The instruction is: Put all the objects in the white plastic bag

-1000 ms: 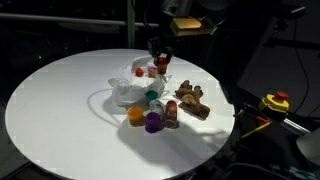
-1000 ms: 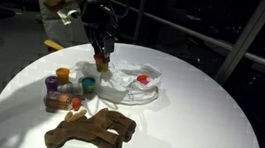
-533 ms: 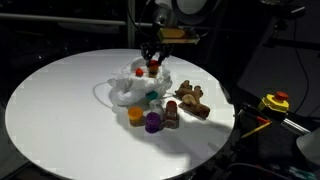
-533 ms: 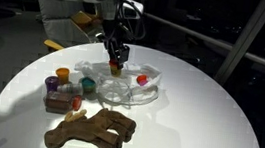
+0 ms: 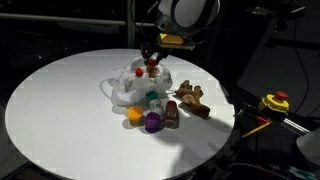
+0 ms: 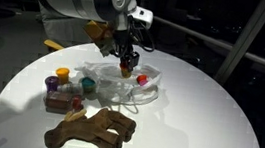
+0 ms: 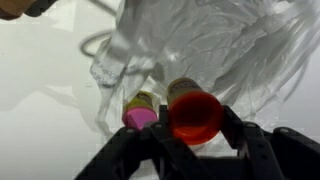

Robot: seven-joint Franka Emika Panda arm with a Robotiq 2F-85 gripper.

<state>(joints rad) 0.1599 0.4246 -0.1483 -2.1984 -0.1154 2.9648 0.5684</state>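
My gripper is above the crumpled white plastic bag, which lies spread out, so it should move down toward the bag next and release the red cup-like piece into it.
My gripper [image 7: 196, 128] is shut on a red cup-like piece [image 7: 195, 113], its lid facing the wrist camera. It hangs just over the crumpled white plastic bag [image 7: 205, 45]. In both exterior views the gripper [image 5: 151, 63] [image 6: 125, 66] is above the bag [image 5: 128, 88] [image 6: 121, 87]. A small red piece [image 6: 142, 80] shows inside the bag. A pink-and-yellow piece [image 7: 140, 114] lies just left of the held cup. On the table sit a yellow cup [image 5: 135, 115], a purple cup [image 5: 152, 122], a teal cup [image 5: 152, 97] and a brown lumpy figure [image 5: 192, 100] [image 6: 91, 130].
Everything sits on a round white table [image 5: 60, 110] whose edge drops into dark surroundings. A yellow-and-red emergency-stop button sits off the table to one side. More cups [image 6: 62, 76] and a small brown piece [image 6: 64, 101] cluster beside the bag.
The gripper has carried the red cup sideways above the bag. The jaws have kept the same grip. The pieces on the table have not moved.
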